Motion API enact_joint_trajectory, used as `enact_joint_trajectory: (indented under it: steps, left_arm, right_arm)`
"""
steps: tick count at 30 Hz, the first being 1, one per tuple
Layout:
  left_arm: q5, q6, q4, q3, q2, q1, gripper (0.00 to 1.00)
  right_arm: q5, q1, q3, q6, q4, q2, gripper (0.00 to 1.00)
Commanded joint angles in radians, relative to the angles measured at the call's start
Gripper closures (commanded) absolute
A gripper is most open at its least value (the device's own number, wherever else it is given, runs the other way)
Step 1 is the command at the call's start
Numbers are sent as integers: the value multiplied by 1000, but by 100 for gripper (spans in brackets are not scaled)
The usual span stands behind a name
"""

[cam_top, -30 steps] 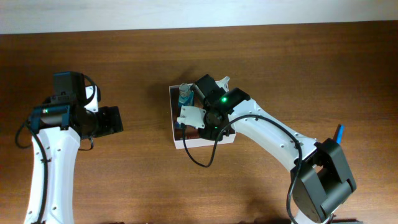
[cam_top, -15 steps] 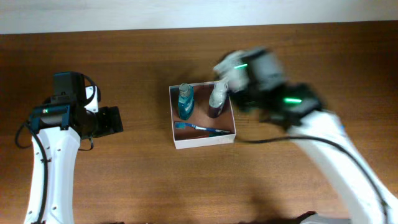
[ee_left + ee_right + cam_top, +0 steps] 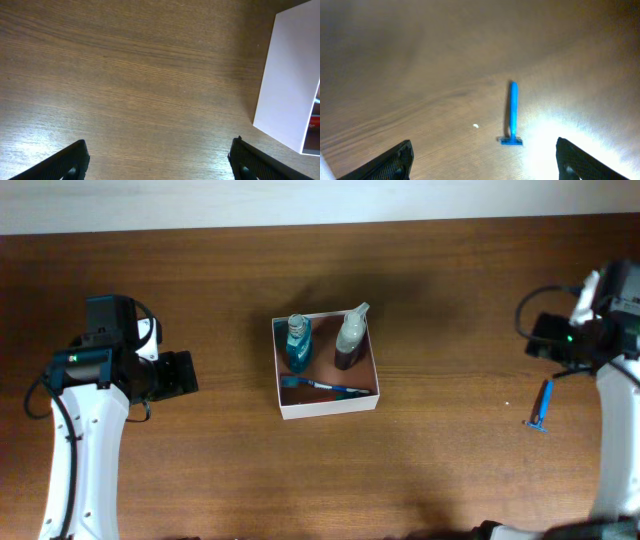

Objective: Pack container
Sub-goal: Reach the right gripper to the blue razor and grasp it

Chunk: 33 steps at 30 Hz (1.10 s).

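The blue razor's handle near its head should go between the open fingers of my right gripper, so my right gripper should reach down first.
The container, a shallow square box with white walls, sits mid-table. Inside it lie a teal bottle, a clear spray bottle with a dark base and a blue toothbrush. A blue razor lies on the table at the far right; the right wrist view shows this razor just ahead of my right gripper, which is open and empty. My right gripper hangs above and slightly right of the razor. My left gripper is open and empty, left of the container's white wall.
Bare brown wood surrounds the container on all sides. A small white speck lies on the table near the razor. The table's far edge meets a pale wall at the top of the overhead view.
My right arm has swung from over the container to the far right, above the razor, and its jaws have opened. The spray bottle now lies in the container. The left arm has not moved.
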<state>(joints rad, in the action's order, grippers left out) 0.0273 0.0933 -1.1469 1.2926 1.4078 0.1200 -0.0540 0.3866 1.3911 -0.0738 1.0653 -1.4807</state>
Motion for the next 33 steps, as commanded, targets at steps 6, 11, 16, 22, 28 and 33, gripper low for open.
enact_joint_trajectory:
  steps: [6,11,16,22,28,33]
  left_arm:
    - [11,-20,-1,-2,-14,3,10]
    - [11,-20,-1,-2,-14,3,10]
    - [11,-20,0,-2,-14,3,10]
    - [11,-20,-1,-2,-14,3,10]
    - [11,-20,-2,-2,-14,3,10]
    - [11,-20,-2,-2,-14,3,10]
  right_arm:
    - [49,144,-170,-20,-104,-182,16]
    - [90,151,-217,-10,-162,-284,16]
    - [92,151,-217,-10,-166,-361,17]
    - [88,151,-223,-9,-177,-417,17]
    - [88,151,-224,-9,-188,-440,17]
    - [88,151,-224,-9,-196,-441,23]
